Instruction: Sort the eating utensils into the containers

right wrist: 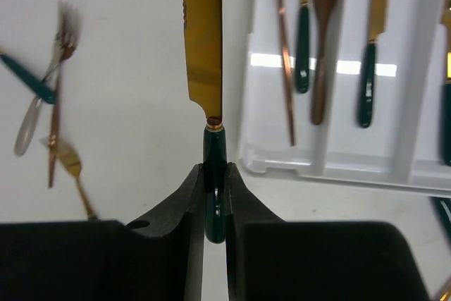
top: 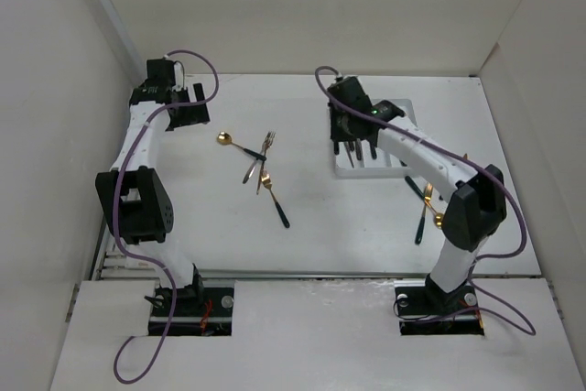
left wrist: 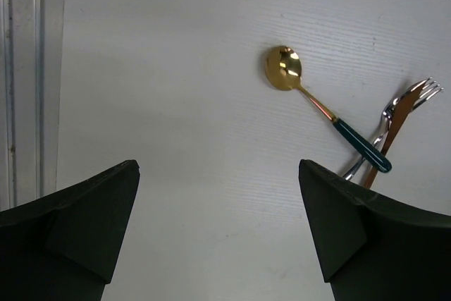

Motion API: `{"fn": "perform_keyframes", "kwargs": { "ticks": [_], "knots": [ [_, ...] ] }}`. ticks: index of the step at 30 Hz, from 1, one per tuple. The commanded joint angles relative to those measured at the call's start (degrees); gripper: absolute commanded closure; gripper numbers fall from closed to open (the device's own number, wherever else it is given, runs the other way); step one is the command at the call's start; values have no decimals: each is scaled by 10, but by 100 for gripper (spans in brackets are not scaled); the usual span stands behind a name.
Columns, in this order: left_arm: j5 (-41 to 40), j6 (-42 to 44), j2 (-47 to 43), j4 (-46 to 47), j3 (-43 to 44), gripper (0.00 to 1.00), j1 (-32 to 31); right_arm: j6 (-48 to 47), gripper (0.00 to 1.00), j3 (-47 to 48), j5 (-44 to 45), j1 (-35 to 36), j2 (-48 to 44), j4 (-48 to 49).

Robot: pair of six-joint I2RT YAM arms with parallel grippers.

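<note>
My right gripper moves across, lowers and releases next, since the tray's middle container, already holding a knife, lies below it and to its right in the top view.
My right gripper is shut on the dark green handle of a gold-bladed knife, which hangs just left of the white tray. The tray's containers hold forks and a knife. In the top view the right gripper hovers at the tray's left edge. My left gripper is open over bare table, with a gold spoon and crossed fork ahead to its right. Loose utensils lie mid-table.
More utensils lie on the table beside the right arm's elbow. A green-handled fork lies below the middle cluster. White walls enclose the table on the left, back and right.
</note>
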Motion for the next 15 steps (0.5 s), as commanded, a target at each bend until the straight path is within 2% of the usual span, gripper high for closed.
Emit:
{"fn": "perform_keyframes", "kwargs": {
  "ticks": [1,3,7,15],
  "knots": [
    [35,20,-31,11,-4,5,4,-46,100,10,-21,-43,3,21],
    [47,27,-26,11,-9,7,4,-62,100,10,-47,-101,9,37],
    [47,40,2,5,-14,10,-3,-148,100,31,-22,-166,52,58],
    [58,41,32,-16,-8,12,-25,-174,100,42,-65,-217,118,73]
  ]
}}
